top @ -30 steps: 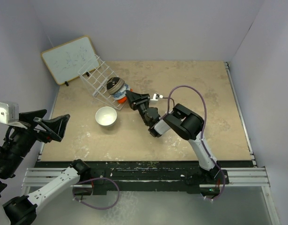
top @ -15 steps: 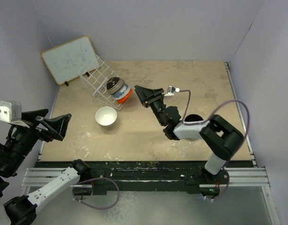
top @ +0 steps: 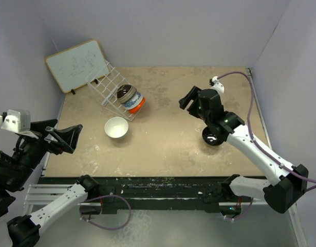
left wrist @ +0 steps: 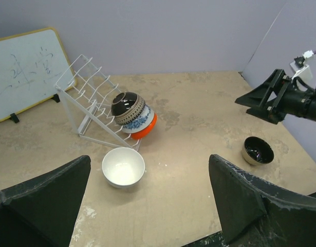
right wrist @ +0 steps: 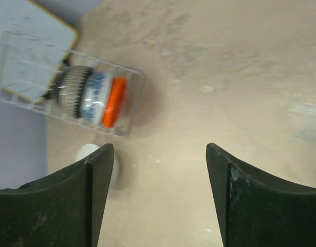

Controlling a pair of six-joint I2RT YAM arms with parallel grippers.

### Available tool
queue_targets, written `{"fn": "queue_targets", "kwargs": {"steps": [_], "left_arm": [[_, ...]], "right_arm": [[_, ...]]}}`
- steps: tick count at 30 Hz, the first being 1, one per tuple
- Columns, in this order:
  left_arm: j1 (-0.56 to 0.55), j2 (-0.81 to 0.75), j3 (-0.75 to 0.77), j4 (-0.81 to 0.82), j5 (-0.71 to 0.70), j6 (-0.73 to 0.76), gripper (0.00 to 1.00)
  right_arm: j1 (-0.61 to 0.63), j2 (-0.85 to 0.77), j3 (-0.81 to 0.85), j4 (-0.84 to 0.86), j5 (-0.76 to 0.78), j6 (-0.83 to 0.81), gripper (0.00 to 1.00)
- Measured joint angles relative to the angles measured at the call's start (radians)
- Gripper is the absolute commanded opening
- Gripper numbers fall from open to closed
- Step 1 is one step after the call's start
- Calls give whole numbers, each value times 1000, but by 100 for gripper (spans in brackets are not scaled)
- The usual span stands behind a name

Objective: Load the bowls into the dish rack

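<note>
The right gripper has to tip downward and lower back onto the black bowl's rack-side rim (top: pixel 203 131), because the bowl is below it, nearer the robot's base.
The white wire dish rack (top: pixel 103 86) (left wrist: pixel 85 98) (right wrist: pixel 24 95) stands at the back left with three bowls on edge in it: a dark ribbed one (top: pixel 125 93), a blue-and-white one (top: pixel 132 101) (right wrist: pixel 97 96) and an orange-red one (top: pixel 139 106) (left wrist: pixel 145 129) (right wrist: pixel 114 102). In front of the rack a plain white bowl (top: pixel 116 127) (left wrist: pixel 123 167) sits upright on the table. A glossy black bowl (top: pixel 213 136) (left wrist: pixel 257 150) sits at the right, under my right arm. My right gripper (top: pixel 188 98) (right wrist: pixel 160 149) hangs open and empty mid-table, facing the rack. My left gripper (top: pixel 61 133) (left wrist: pixel 150 159) is open and empty, high at the near left.
A wood-framed whiteboard (top: pixel 77 64) (left wrist: pixel 24 72) leans against the back-left wall behind the rack. Grey walls close in the table on the left, back and right. The right arm's cable (top: pixel 235 76) loops above its wrist.
My right gripper has drawn back from the rack to the right and upward, its jaws widening. The arm's swing has partly uncovered the black bowl. The left arm has barely shifted.
</note>
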Motion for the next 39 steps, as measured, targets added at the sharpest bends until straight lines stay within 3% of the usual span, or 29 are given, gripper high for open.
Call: {"fn": "queue_targets", "kwargs": {"steps": [5, 12, 25, 28, 33, 39], "left_arm": [[-5, -7, -42, 6, 9, -6, 99], [-10, -37, -48, 22, 18, -18, 99], [-45, -76, -76, 22, -8, -42, 99], [-47, -79, -81, 21, -12, -45, 99], [-47, -84, -81, 20, -16, -53, 99], [-47, -84, -81, 14, -24, -63, 99]], "right_arm": [[-114, 2, 38, -305, -33, -71, 75], [-187, 94, 11, -479, -109, -111, 71], [-255, 91, -170, -444, -133, -108, 65], [-259, 113, -171, -409, -128, -116, 55], [-263, 158, -171, -366, -105, -150, 53], [-266, 212, -169, -337, -85, -187, 39]]}}
